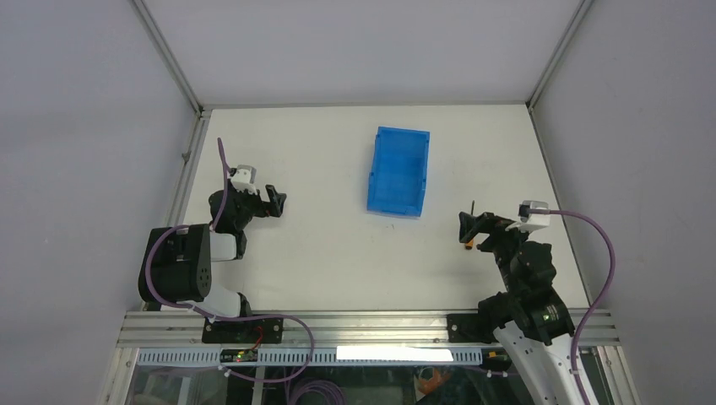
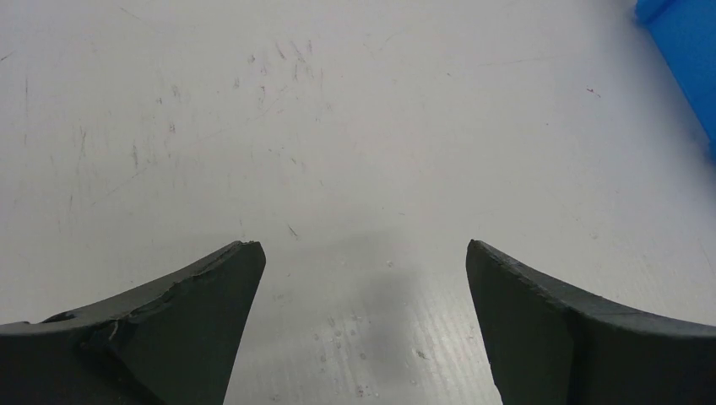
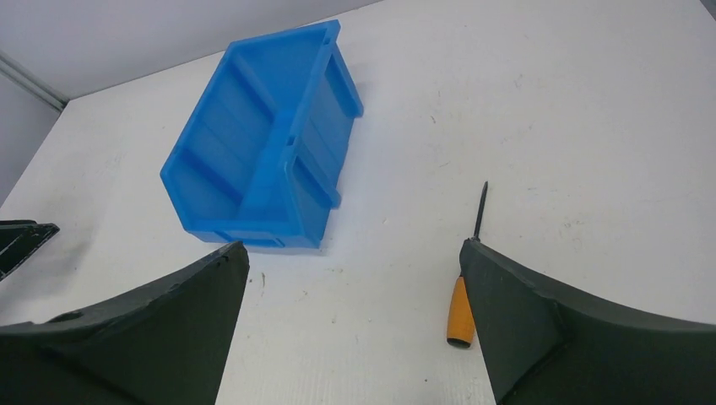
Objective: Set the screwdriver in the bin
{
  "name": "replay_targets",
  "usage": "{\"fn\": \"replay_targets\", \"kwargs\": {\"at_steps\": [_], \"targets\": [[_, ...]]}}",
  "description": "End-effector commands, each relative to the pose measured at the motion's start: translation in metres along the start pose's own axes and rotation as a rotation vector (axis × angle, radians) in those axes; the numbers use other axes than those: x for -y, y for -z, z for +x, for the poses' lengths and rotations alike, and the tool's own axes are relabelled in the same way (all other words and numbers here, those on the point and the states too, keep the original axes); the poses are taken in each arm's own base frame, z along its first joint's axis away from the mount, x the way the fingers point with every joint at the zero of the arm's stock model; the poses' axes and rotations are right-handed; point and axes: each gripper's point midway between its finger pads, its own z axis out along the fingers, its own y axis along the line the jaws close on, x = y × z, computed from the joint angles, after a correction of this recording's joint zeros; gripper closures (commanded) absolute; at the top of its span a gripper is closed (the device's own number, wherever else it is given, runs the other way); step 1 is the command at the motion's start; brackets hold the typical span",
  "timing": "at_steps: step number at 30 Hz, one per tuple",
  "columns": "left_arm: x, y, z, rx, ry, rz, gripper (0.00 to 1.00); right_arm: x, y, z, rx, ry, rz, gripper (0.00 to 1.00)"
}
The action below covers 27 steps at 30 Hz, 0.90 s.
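Observation:
The right gripper tips down next and lowers onto the handle's end by the screwdriver's shaft, because the screwdriver lies flat on the table below.
The screwdriver lies flat on the white table, with its orange handle towards me and its thin dark shaft pointing away. My right gripper is open and hovers over it, and the handle sits just inside the right finger. In the top view the screwdriver shows partly under the right gripper. The blue bin stands empty at the table's middle, ahead and left of the right gripper. My left gripper is open and empty at the left.
The table has a metal frame rail along its left edge and grey walls round it. A corner of the bin shows at the top right of the left wrist view. The left gripper's tip shows in the right wrist view.

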Motion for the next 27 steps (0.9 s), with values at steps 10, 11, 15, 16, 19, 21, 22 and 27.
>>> {"fn": "replay_targets", "kwargs": {"at_steps": [10, 11, 15, 16, 19, 21, 22, 27], "targets": [[0.002, -0.006, -0.026, 0.087, -0.032, 0.007, 0.01, 0.003, -0.005, -0.097, 0.114, -0.072, 0.192, 0.01], [0.002, -0.006, -0.026, 0.086, -0.032, 0.006, 0.01, 0.010, -0.013, -0.093, 0.023, -0.039, 0.273, 0.01], [0.002, -0.006, -0.026, 0.087, -0.032, 0.006, 0.01, 0.015, -0.052, -0.073, -0.353, 0.069, 0.431, 0.01], [0.002, -0.006, -0.026, 0.087, -0.031, 0.007, 0.01, 0.013, -0.068, -0.050, -0.501, 0.046, 0.405, 0.01], [0.002, -0.006, -0.026, 0.086, -0.032, 0.007, 0.01, 0.014, -0.092, -0.015, -0.710, -0.018, 0.356, 0.01], [0.002, -0.006, -0.026, 0.087, -0.032, 0.006, 0.01, 0.027, -0.103, 0.013, -0.814, -0.024, 0.388, 0.01], [0.002, -0.006, -0.026, 0.087, -0.032, 0.006, 0.01, 0.035, -0.108, 0.030, -0.876, -0.032, 0.406, 0.01], [0.002, -0.006, -0.026, 0.086, -0.032, 0.007, 0.01, 0.064, -0.106, 0.098, -1.070, -0.055, 0.465, 0.05]]}}
